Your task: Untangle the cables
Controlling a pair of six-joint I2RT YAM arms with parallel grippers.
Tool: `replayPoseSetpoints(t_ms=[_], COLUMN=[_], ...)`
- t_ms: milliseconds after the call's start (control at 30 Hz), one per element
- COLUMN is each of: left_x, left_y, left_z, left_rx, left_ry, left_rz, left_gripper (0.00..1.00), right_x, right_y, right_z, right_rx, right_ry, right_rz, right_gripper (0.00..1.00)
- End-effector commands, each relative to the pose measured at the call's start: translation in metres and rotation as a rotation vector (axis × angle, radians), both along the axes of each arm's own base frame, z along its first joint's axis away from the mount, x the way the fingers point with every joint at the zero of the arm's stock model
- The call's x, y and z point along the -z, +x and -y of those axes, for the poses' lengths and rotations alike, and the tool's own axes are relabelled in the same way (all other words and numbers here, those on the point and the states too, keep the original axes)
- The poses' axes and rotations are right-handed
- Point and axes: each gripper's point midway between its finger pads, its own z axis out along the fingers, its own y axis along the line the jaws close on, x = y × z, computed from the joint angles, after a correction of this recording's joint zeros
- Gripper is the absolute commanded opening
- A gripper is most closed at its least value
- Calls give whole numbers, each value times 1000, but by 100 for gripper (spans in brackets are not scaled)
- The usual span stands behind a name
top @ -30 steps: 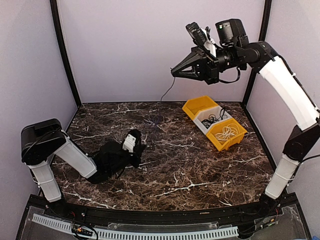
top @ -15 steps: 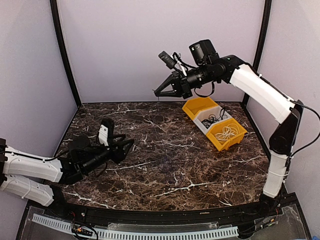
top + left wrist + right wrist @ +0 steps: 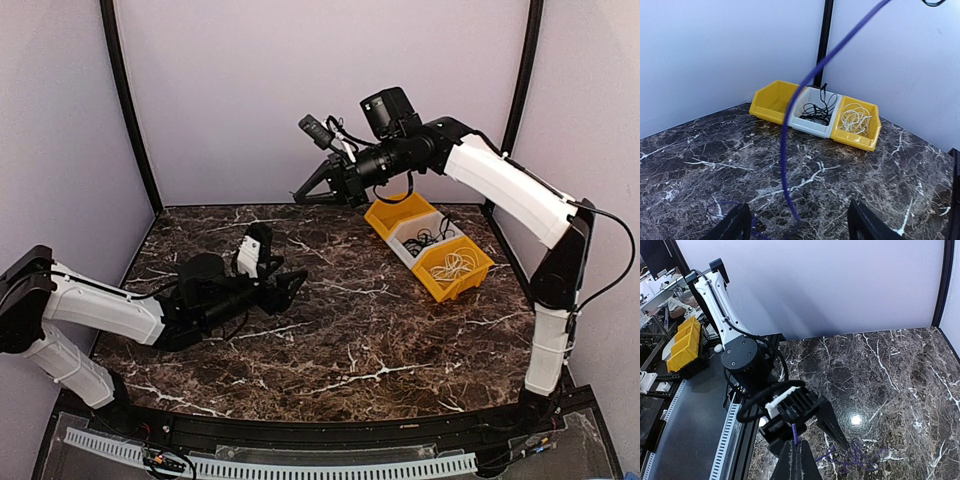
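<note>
The lower part of the purple cable runs between my left gripper's open fingers, so the gripper eases toward the bins and closes around that part next.
A thin purple cable (image 3: 784, 150) hangs down from the top right and passes between the fingers of my left gripper (image 3: 800, 227), which stands open low over the table without touching it. My right gripper (image 3: 796, 444) is shut on the cable's upper end, high above the table near the back wall (image 3: 297, 197). The rest of the purple cable (image 3: 860, 457) lies in a loose tangle on the marble beside the left gripper (image 3: 288, 285). Black cables (image 3: 816, 110) lie in the grey bin, and a white cable (image 3: 855, 119) in the yellow bin to its right.
Three joined bins stand at the back right: an empty yellow one (image 3: 398, 212), a grey one (image 3: 425, 238) and a yellow one (image 3: 455, 268). The left arm (image 3: 110, 305) lies low across the table's left side. Black corner posts (image 3: 130, 110) frame the walls.
My left gripper has opened and its arm has stretched out low toward the middle. My right gripper, still shut, has moved left and lower along the back wall.
</note>
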Motion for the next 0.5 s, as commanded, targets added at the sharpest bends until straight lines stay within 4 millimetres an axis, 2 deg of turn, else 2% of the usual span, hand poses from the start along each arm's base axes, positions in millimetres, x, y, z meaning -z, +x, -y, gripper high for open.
replayPoseSetpoints(t_ms=[0,33,67,100,133,167,300,367,467], left_x=[-13,-13,-6,-8,-1,0,21,34,51], left_y=[31,35,41,41,42,42,37,35,30], left_z=[0,1,4,7,9,13,18,16,3], left_rx=[-137,-144,-149,-133,-123,-103,-50,-42,-65], left_ry=[2,-3,10,-6,6,-6,15,34,57], left_rz=[83,89,86,98,101,113,112,96,70], left_gripper=[67,65,59,50,46,39,22,15,8], right_x=[-17,-20,-22,-26,-30,-37,-69,-83,-97], right_y=[-11,-15,-17,-19,-21,-23,-33,-37,-29], right_z=[-7,-6,-6,-5,-4,-2,11,19,33], right_rx=[-52,-65,-73,-79,-86,-91,-97,-91,-32], right_ry=[55,63,69,76,84,95,152,174,181], right_rz=[12,12,12,17,23,40,128,174,239], right_gripper=[0,0,0,0,0,0,0,0,0])
